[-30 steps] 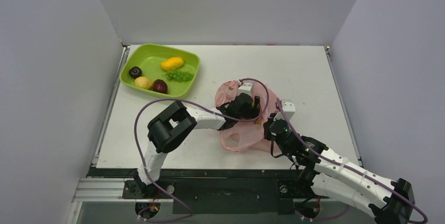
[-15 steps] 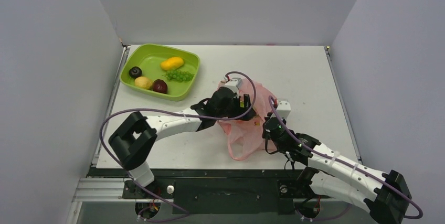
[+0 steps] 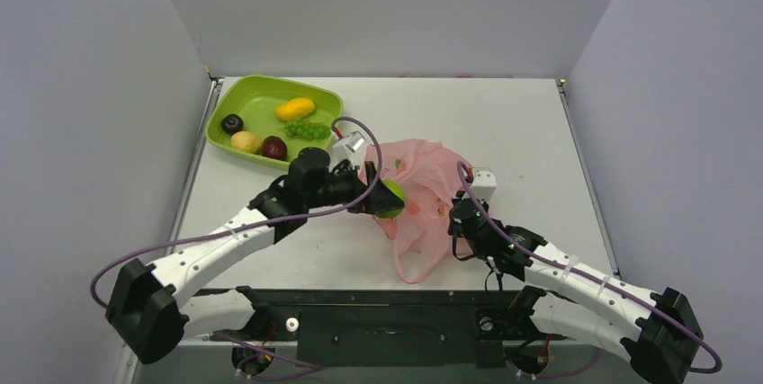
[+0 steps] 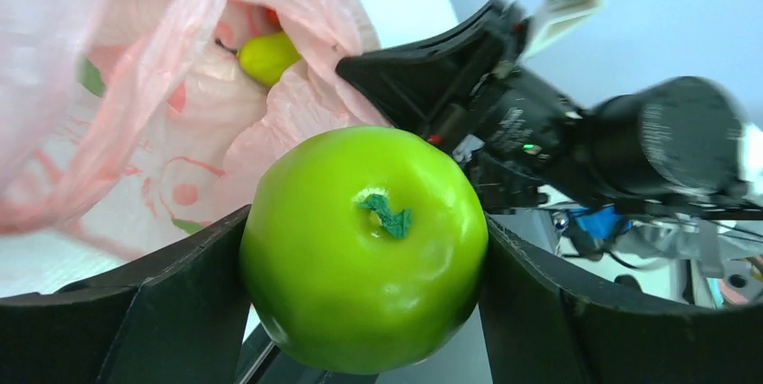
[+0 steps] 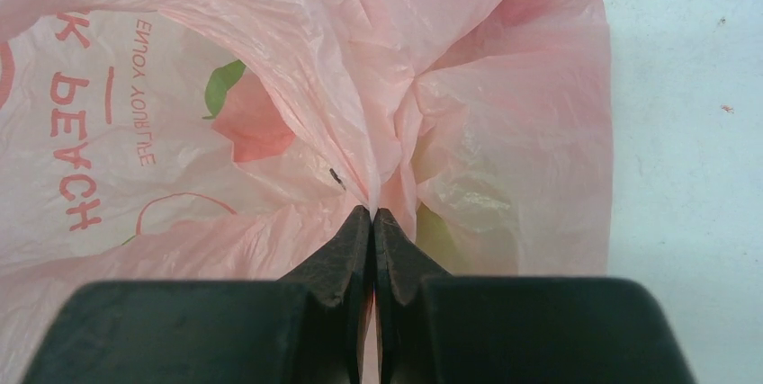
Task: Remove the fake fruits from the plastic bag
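Note:
The left gripper swings outward and to the left in the top view next. It then lowers into the tray beside the dark red apple (image 3: 274,147), where the tray's bare bottom shows.
My left gripper (image 3: 385,199) is shut on a glossy green apple (image 3: 392,198), (image 4: 363,245) and holds it just left of the pink plastic bag (image 3: 423,186). A yellow-green fruit (image 4: 267,56) shows inside the bag's open mouth. My right gripper (image 3: 457,213), (image 5: 372,218) is shut on a pinched fold of the bag (image 5: 297,87) at its right side. A dark purple plum (image 3: 232,123), a yellow lemon (image 3: 245,141) and a dark red apple (image 3: 274,147) lie in the lime-green tray (image 3: 241,99).
The tray at the back left also holds an orange mango (image 3: 295,109) and green grapes (image 3: 309,129). The bag's loop handle (image 3: 416,263) hangs toward the table's near edge. Grey walls stand on three sides.
My left gripper has drawn back out of the bag to the left with the green apple in it. The bag has shifted and spread. The right gripper stays shut on the bag.

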`<state>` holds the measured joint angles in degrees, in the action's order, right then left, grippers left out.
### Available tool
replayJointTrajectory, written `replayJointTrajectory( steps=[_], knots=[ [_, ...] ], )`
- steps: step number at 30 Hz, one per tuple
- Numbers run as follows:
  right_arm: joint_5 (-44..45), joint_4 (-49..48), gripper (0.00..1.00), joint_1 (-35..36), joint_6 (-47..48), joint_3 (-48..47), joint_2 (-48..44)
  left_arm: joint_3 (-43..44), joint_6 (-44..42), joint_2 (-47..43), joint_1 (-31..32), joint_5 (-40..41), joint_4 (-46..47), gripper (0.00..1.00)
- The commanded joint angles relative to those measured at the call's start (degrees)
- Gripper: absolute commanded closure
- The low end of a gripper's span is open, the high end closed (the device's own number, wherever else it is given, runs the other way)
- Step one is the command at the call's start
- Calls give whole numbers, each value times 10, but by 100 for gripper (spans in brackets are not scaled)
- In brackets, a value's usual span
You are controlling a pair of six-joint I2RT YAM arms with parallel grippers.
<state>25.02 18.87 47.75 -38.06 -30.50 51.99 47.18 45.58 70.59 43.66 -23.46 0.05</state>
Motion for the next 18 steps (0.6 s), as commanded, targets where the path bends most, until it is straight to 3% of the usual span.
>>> replayJointTrajectory(
  steps=[1,6,10,13,18],
  knots=[
    [-2,-24,100,-5,2,-18,1,49,-28,-106,-82,-87,-86,94],
    [-3,-22,100,-9,2,-17,-1,142,-119,-133,-195,-101,-213,98],
    [-4,-20,100,-10,5,-19,-5,227,-173,-87,-272,4,-341,99],
    [-4,-17,100,-11,5,-18,-7,223,-168,-58,-321,27,-336,99],
    [-6,-18,100,-13,6,-20,-3,162,-138,6,-399,38,-215,99]
  ],
)
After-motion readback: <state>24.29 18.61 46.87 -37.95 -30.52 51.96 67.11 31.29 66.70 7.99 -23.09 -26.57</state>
